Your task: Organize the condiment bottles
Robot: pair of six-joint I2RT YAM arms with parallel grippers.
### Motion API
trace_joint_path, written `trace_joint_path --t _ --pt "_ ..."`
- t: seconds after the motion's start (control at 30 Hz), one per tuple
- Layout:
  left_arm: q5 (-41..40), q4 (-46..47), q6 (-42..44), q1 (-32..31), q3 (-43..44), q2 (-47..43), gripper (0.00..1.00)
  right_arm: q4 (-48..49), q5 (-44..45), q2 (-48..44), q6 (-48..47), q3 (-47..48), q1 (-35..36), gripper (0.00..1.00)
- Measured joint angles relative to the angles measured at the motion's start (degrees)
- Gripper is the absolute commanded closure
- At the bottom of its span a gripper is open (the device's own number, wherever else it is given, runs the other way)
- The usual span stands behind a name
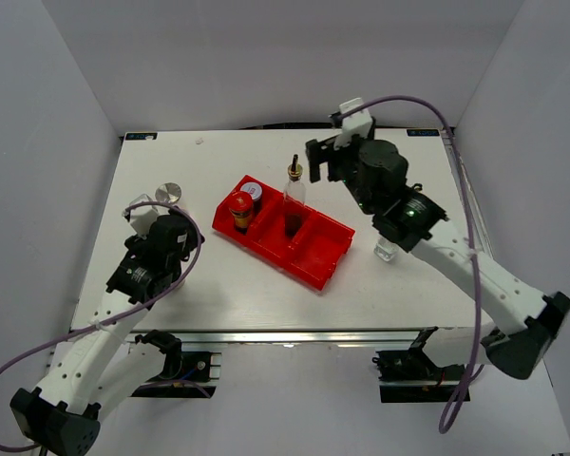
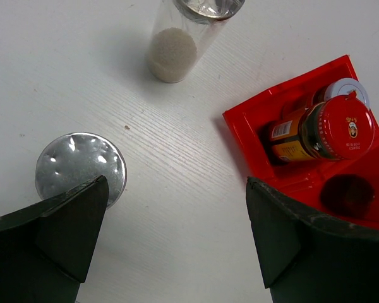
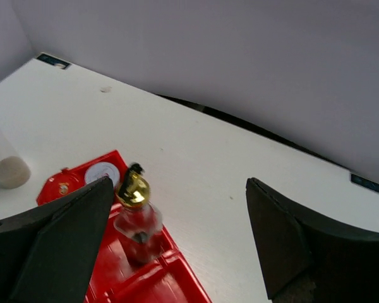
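My right gripper will swing away from the bin (image 1: 318,261) and down onto the clear glass item (image 1: 387,249), because that stands below it, to its right in the top view.
A tall clear bottle with a gold spout top (image 1: 293,193) stands in the middle compartment of the red bin (image 1: 318,261); it also shows in the right wrist view (image 3: 135,214). A red-lidded jar (image 1: 241,207) and a white-capped container (image 1: 253,191) sit in the bin's left end; the jar also shows in the left wrist view (image 2: 322,129). Two silver-capped shakers stand on the table at the left (image 1: 168,195) (image 2: 81,167). My left gripper (image 2: 177,183) is open over bare table beside the nearer shaker. My right gripper (image 3: 179,183) is open above and to the right of the tall bottle.
A clear glass item (image 1: 387,249) stands right of the bin, partly hidden by my right arm. The bin's right compartments hold nothing. White walls close in the table on three sides. The far shaker holds white powder (image 2: 172,55).
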Motion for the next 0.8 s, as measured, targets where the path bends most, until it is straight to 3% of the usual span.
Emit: trace_joint_path --t 0.23,0.37,0.5,0.73,0.8 --pt "0.57 0.07 0.00 0.00 0.00 -1.29 0.02 -22.08 14.78 -9.97 12.35 0.63 -6.80 0.11" --pt "1.49 0.46 0.11 0.00 0.00 -1.38 0.02 -32.39 18.78 -13.90 19.12 -0.48 -12.79 0.11" --pt "2.01 0.59 0.20 -0.02 -0.02 -1.40 0.02 -37.81 19.21 -15.39 22.03 -1.53 -16.90 0.11" --pt "2.08 0.70 0.20 -0.02 -0.37 -2.93 0.02 -39.08 16.00 -13.11 23.76 -7.56 -21.00 0.11" --pt "2.08 0.79 0.20 0.00 -0.55 -3.21 0.02 -38.66 14.36 -12.50 23.76 -10.25 -22.03 0.18"
